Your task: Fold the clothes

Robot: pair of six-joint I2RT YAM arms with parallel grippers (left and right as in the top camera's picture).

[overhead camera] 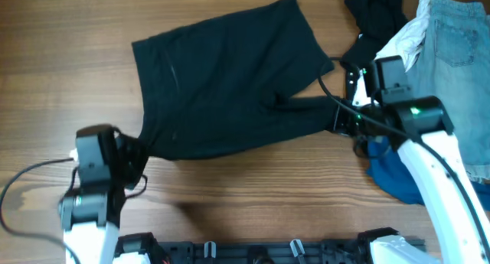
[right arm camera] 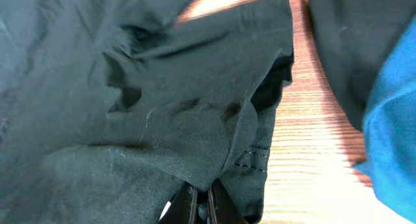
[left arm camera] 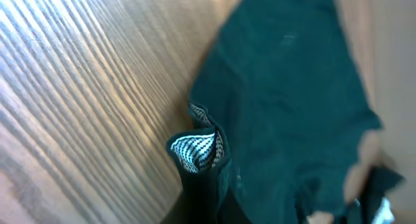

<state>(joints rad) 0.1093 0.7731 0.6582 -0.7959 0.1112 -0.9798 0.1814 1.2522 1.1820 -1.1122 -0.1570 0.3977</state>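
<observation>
The left gripper should next carry the garment's pinched near corner outward toward its far corner at this end (overhead camera: pixel 138 47) and let go, which folds the spread garment.
A plain black garment (overhead camera: pixel 222 80) lies spread on the wooden table. My left gripper (overhead camera: pixel 136 158) is shut on its near left corner; the left wrist view shows the black cloth (left arm camera: pixel 286 100) with a checked inner patch (left arm camera: pixel 198 149) folded out at the pinched edge. My right gripper (overhead camera: pixel 337 118) is shut on the garment's right end, and in the right wrist view the cloth (right arm camera: pixel 162 120) bunches over the closed fingers (right arm camera: pixel 203 204).
At the right lie a bright-blue garment (overhead camera: pixel 398 172), a light-denim piece (overhead camera: pixel 459 50), a white one (overhead camera: pixel 409 38) and another black one (overhead camera: pixel 375 8). Blue cloth (right arm camera: pixel 390 120) sits close beside my right gripper. A black rail (overhead camera: pixel 268 249) runs along the near edge.
</observation>
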